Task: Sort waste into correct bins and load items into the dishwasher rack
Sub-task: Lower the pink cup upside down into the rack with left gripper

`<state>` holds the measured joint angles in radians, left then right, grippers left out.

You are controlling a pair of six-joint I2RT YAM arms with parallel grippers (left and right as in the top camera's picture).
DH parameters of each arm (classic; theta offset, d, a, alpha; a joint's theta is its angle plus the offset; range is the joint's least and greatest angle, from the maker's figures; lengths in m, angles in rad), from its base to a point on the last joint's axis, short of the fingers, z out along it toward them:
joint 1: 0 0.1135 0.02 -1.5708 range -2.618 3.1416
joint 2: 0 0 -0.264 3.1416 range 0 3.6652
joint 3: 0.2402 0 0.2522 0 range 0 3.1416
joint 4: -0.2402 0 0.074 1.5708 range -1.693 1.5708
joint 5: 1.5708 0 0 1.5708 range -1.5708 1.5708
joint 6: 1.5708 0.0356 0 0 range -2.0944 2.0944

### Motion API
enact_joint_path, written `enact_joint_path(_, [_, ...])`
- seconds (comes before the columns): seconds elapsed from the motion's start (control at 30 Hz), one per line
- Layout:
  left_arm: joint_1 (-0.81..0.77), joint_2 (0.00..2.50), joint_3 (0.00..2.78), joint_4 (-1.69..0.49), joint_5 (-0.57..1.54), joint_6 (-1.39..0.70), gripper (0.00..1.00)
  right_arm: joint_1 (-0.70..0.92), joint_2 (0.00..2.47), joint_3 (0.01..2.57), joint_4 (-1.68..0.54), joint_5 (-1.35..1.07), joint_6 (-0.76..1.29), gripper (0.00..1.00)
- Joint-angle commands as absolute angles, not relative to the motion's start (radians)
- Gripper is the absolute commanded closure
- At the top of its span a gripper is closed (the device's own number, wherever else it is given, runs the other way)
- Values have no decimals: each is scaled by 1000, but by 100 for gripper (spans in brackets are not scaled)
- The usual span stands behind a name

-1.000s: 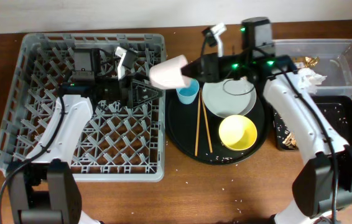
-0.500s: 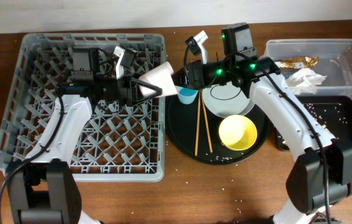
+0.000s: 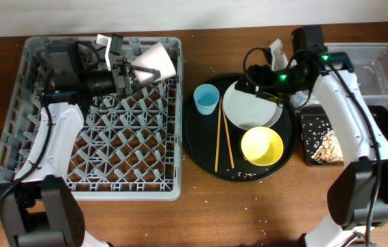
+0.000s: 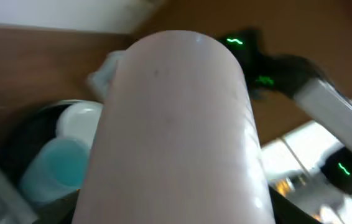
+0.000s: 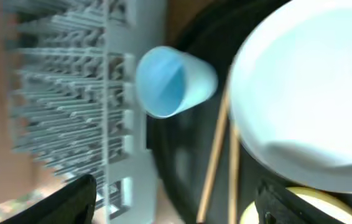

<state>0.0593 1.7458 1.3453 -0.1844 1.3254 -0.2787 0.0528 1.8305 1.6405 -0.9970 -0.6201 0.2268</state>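
Observation:
My left gripper draws back next and tips the cup on end. It then lowers and releases it at the rack's empty near corner (image 3: 155, 159) by the tray, below and back from it.
My left gripper (image 3: 141, 68) is shut on the pink cup (image 3: 155, 60), which lies on its side above the far right corner of the grey dishwasher rack (image 3: 91, 158). The pink cup (image 4: 176, 124) fills the left wrist view. My right gripper (image 3: 252, 77) hangs open and empty over the far edge of the pale plate (image 3: 252, 106). In the right wrist view its dark fingertips (image 5: 70, 199) frame the blue cup (image 5: 173, 81), the plate (image 5: 313, 93) and the two chopsticks (image 5: 216, 168). On the round tray also sit the blue cup (image 3: 206, 99), chopsticks (image 3: 218, 137) and yellow bowl (image 3: 262, 146).
The round black tray (image 3: 204, 154) lies right of the rack. The clear tub (image 3: 379, 68) stands at the far right, partly behind my right arm. In front of it the black rectangular tray (image 3: 382, 127) holds brown food scraps (image 3: 328, 147) and rice.
The pink cup has passed from my right gripper to my left. The right opened and drew back right over the plate. The left carried the cup back over the rack's far right corner.

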Motion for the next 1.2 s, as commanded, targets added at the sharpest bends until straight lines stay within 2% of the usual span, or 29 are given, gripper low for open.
enact_joint_path(0.0, [59, 1744, 1492, -441, 969, -200, 59, 52, 1819, 1725, -1061, -437, 165, 17])
enact_joint_path(0.03, [53, 1744, 1562, -609, 847, -136, 61, 52, 1818, 1731, -1067, -420, 165, 12])
enact_joint_path(0.07, [39, 1744, 1636, -776, 708, -82, 62, 52, 1818, 1732, -1071, -406, 165, 0])
enact_joint_path(0.17, [-56, 1744, 1813, -1196, 312, -6, 62, 52, 1818, 1731, -1075, -403, 165, 1])
enact_joint_path(0.3, [-195, 1771, 1816, -1465, 178, -11, 62, 52, 1819, 1731, -1092, -403, 164, 1])
enact_joint_path(0.43, [-253, 1819, 1813, -1634, 158, -34, 62, 52, 1819, 1731, -1104, -402, 134, 0])
enact_joint_path(0.53, [-260, 1825, 1776, -1645, 134, -60, 62, 52, 1819, 1731, -1108, -402, 134, 3])
enact_joint_path(0.77, [-309, 1825, 1555, -1427, 184, -60, 62, 52, 1819, 1731, -1108, -403, 135, 5])
enact_joint_path(0.97, [-326, 1825, 1462, -1387, 166, -72, 62, 52, 1819, 1731, -1108, -403, 135, 5])
enact_joint_path(1.03, [-325, 1825, 1451, -1369, 156, -79, 47, 56, 1820, 1731, -1108, -403, 135, 5])
enact_joint_path(1.07, [-325, 1825, 1451, -1364, 156, -78, 47, 60, 1820, 1731, -1108, -403, 135, 5])
enact_joint_path(1.1, [-325, 1825, 1451, -1365, 156, -78, 48, 62, 1820, 1731, -1108, -403, 135, 5])
enact_joint_path(1.13, [-324, 1825, 1452, -1375, 148, -78, 56, 71, 1821, 1731, -1107, -402, 135, 5])
enact_joint_path(1.17, [-324, 1825, 1457, -1396, 139, -78, 57, 75, 1821, 1731, -1105, -402, 135, 5])
